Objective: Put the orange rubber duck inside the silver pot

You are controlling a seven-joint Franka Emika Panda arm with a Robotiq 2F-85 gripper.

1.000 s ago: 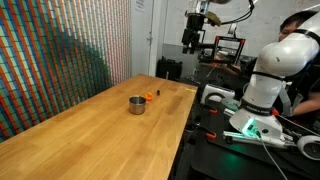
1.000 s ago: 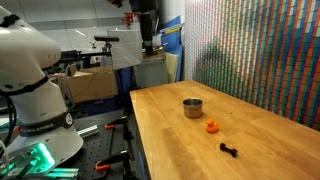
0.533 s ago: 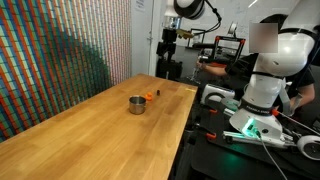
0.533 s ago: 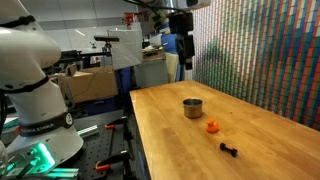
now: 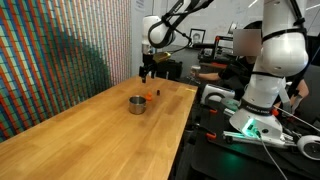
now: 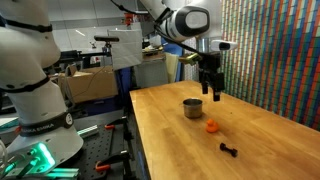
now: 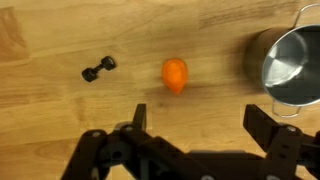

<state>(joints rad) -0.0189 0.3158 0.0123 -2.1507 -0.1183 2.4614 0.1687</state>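
My gripper will next lower from above the table until its open fingers straddle the orange rubber duck, since it lies below them with bare wood around it.
The orange rubber duck lies on the wooden table, small and bright; it also shows in both exterior views. The silver pot stands upright beside it, seen in both exterior views. My gripper is open and empty, hovering above the table over the duck and pot. In the wrist view the duck lies between and ahead of the two fingers, and the pot is at the right edge.
A small black dumbbell-shaped part lies on the table beyond the duck, away from the pot. The wooden table has a patterned wall along one side. Benches with equipment and a person stand past the table's edge.
The arm has swung down from high behind the table to a position low over the duck and pot. The duck, pot and black part have not moved.
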